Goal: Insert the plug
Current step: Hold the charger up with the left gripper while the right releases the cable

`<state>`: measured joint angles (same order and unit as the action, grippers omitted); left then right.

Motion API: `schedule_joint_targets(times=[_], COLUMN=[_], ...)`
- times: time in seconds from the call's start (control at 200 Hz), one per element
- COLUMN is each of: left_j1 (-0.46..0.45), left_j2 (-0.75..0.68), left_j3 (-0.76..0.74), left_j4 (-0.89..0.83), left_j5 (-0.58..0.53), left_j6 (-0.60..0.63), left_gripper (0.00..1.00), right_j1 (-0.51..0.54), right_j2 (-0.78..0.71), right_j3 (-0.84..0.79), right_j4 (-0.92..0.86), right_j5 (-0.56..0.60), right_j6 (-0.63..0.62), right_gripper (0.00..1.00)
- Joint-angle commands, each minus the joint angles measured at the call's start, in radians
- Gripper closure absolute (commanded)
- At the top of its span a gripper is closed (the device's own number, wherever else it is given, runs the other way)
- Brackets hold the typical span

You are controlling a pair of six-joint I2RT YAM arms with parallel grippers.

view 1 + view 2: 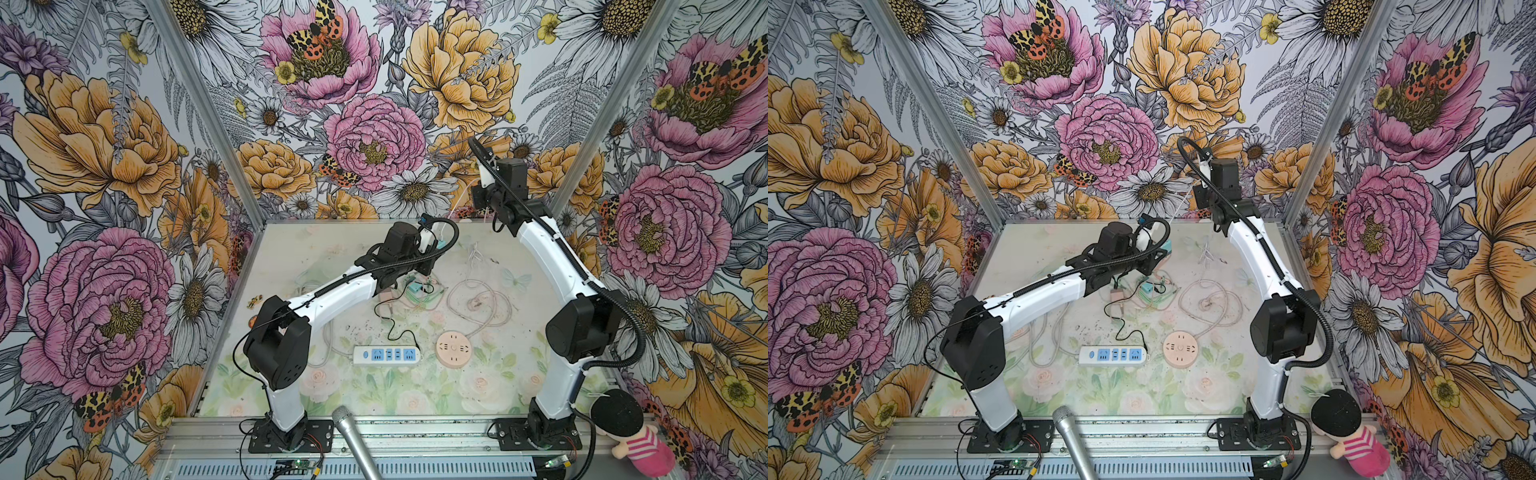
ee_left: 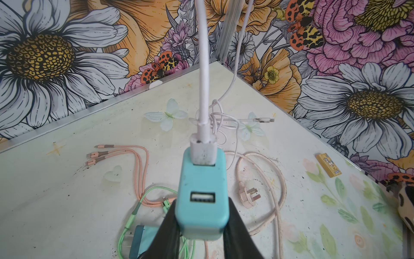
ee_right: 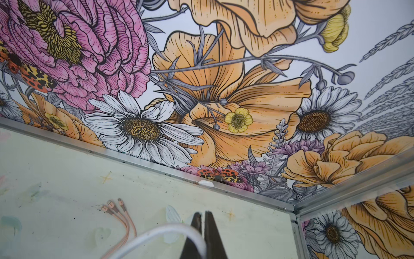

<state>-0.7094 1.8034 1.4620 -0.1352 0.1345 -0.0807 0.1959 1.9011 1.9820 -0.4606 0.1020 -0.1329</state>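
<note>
My right gripper holds the white cable [image 2: 203, 67] and needs to move down toward the tangled loops on the table below it and let go, since the plug is seated in the charger.
My left gripper [image 2: 201, 216] is shut on a teal USB charger [image 2: 201, 201], its black fingers [image 2: 170, 224] pressing both sides. The white USB plug [image 2: 202, 150] sits in the charger's far port; the nearer port shows empty. From the plug a white cable [image 2: 203, 67] rises out of view. My right gripper [image 3: 202, 215] is shut on that white cable [image 3: 161, 229], which loops away from its jaws. In a top view the charger [image 1: 1166, 248] is held above the back of the table, with the right gripper [image 1: 478, 195] higher up near the back wall.
A white power strip [image 1: 386, 354] and a round pink socket [image 1: 453, 348] lie mid-table. Under the left arm are a second teal charger [image 2: 141, 240], pink cables [image 2: 139, 161] and green cable, and to the right of it a pink three-pin plug [image 2: 248, 197]. A microphone [image 1: 353, 436] and doll [image 1: 623, 432] are at the front.
</note>
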Motion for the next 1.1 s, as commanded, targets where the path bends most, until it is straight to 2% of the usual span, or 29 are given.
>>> schedule_joint_targets(times=[0.0,0.135,0.37,0.545,0.741,0.971,1.096], left_j1=[-0.011,-0.021,-0.041,-0.044,-0.044,-0.061,-0.084], left_j2=[0.048,0.081,0.101,0.075,0.031,0.054,0.082], left_j3=[0.036,0.047,0.025,-0.02,-0.087,-0.087,-0.056], left_j4=[0.017,0.023,0.028,0.028,0.028,0.061,0.065], left_j5=[0.031,0.036,0.037,0.04,0.042,0.065,0.056], left_j6=[-0.027,-0.035,-0.05,-0.058,-0.063,-0.109,-0.11], left_gripper=[0.88,0.88,0.89,0.89,0.89,0.89,0.89], right_j1=[-0.034,-0.057,-0.082,-0.084,-0.085,-0.11,-0.128], right_j2=[0.024,0.059,0.096,0.098,0.077,-0.005,-0.089], right_j3=[0.06,0.055,-0.051,-0.135,-0.218,-0.328,-0.422], right_j4=[0.046,0.058,0.07,0.072,0.07,0.066,0.065], right_j5=[0.015,0.031,0.151,0.098,0.054,-0.01,-0.047], right_j6=[-0.003,0.004,0.083,0.13,0.191,0.256,0.292], right_gripper=[1.0,1.0,1.0,1.0,0.82,0.46,0.42])
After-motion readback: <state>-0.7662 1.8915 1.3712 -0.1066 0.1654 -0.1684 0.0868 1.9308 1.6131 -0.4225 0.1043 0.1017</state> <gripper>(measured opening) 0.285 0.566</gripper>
